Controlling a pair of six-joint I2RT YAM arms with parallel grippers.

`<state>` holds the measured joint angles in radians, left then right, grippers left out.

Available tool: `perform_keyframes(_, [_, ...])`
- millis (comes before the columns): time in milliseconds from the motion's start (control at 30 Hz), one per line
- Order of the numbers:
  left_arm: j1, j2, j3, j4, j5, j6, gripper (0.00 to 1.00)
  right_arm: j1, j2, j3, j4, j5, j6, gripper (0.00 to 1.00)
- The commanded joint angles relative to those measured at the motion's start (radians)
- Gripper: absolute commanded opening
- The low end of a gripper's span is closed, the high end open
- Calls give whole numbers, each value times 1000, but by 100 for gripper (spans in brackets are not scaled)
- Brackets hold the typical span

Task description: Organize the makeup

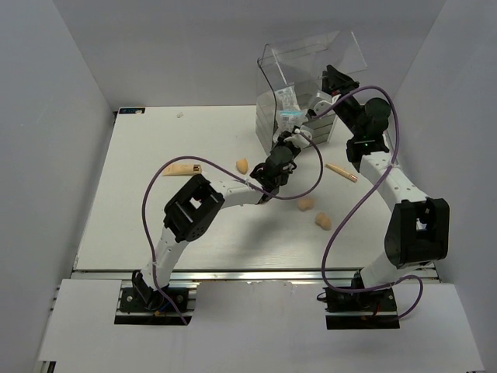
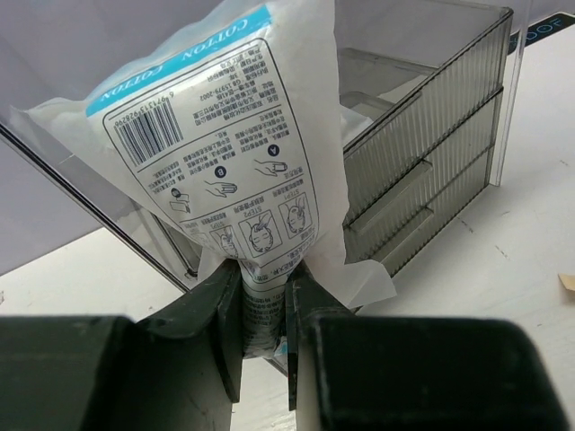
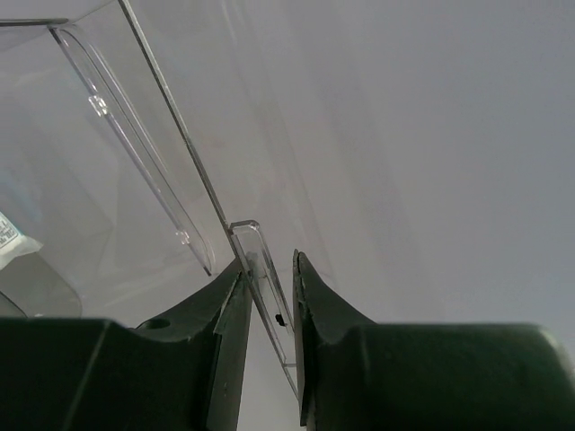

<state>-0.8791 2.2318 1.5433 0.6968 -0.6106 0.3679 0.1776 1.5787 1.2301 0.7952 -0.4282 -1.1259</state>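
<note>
The raised lid keeps the box's open top section uncovered, so the robot's left gripper should next lift the white packet and carry it outward over that section, then open.
My left gripper is shut on the bottom edge of the white printed packet, which has a blue stripe and stands upright. In the top view the left gripper holds the packet at the open top of the clear drawer box. My right gripper is shut on a tab of the box's raised clear lid. Three peach sponges lie on the table. The beige tube lies to the left, and the thin peach stick to the right.
The drawer box shows stacked ribbed drawers below its open top compartment. It stands at the table's far edge. White walls close in the table on the left, right and back. Purple cables loop over both arms.
</note>
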Motion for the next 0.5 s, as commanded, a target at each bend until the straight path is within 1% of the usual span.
perform_keyframes(0, [5, -81, 46, 24, -23, 28, 0, 17, -72, 69, 23, -43, 90, 27])
perform_keyframes(267, [6, 9, 253, -48, 14, 60, 0, 28, -94, 120, -31, -61, 124, 26])
perform_keyframes(333, [8, 34, 294, -72, 9, 62, 0, 30, -98, 121, -36, -66, 126, 26])
perform_keyframes(467, [14, 132, 432, -105, -30, 60, 0, 31, -103, 126, -48, -73, 129, 27])
